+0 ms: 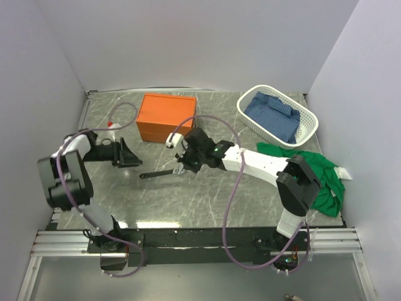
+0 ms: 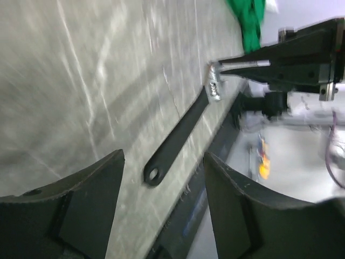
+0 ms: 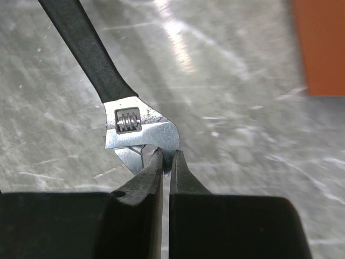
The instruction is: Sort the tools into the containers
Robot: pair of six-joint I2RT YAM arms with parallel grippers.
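My right gripper raises the wrench [image 1: 160,173] outward over the orange box's flat top [image 1: 167,108] next and lowers it there. It then releases the wrench's silver jaw, as that box top lies outward.
A black wrench [image 1: 160,173] with a silver jaw is held up above the middle of the table, handle pointing left. My right gripper [image 1: 180,166] is shut on the edge of its silver jaw, seen close in the right wrist view [image 3: 166,156] with the wrench head [image 3: 137,127] just beyond the tips. My left gripper [image 1: 130,154] is open and empty, left of the handle end; its wrist view shows the wrench [image 2: 178,137] ahead between the spread fingers [image 2: 91,183]. The orange box [image 1: 166,116] stands behind, and shows in the right wrist view [image 3: 321,48]. No other tools are in view.
A white basket [image 1: 307,122] holding a blue cloth [image 1: 270,111] stands at the back right. A green cloth [image 1: 316,169] lies at the right edge beside my right arm's base. The table's near edge [image 2: 215,156] runs well in front of the wrench.
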